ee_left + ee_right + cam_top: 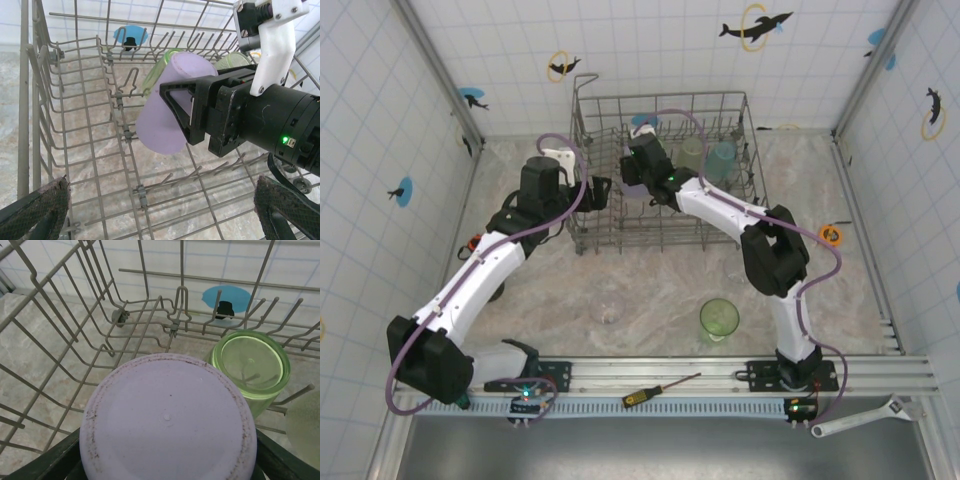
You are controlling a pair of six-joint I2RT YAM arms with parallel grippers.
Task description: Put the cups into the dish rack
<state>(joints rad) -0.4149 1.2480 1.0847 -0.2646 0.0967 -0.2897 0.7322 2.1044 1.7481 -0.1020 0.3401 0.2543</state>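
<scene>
The lavender cup still hangs above the rack's wires, so my right gripper next needs to lower it onto the bottom of the rack beside the pale green cup and release it.
The grey wire dish rack (595, 238) stands at the back middle of the table. My right gripper (638, 176) reaches into its left half, shut on the lavender cup (632, 189). In the left wrist view the lavender cup (165, 117) hangs tilted above the rack floor in the right gripper (197, 112). The lavender cup's base (167, 420) faces the right wrist camera, next to an upturned pale green cup (250, 365) on the tines. A teal cup (723, 158) sits further right. My left gripper (598, 192) is open and empty above the rack's left side. A green cup (719, 320) and a clear cup (608, 308) stand on the table.
Tiled walls close in the table on three sides. A screwdriver (660, 388) lies on the front rail and a wrench (865, 415) at its right end. A small orange object (831, 235) sits right of the rack. Upright tines (165, 180) line the rack floor.
</scene>
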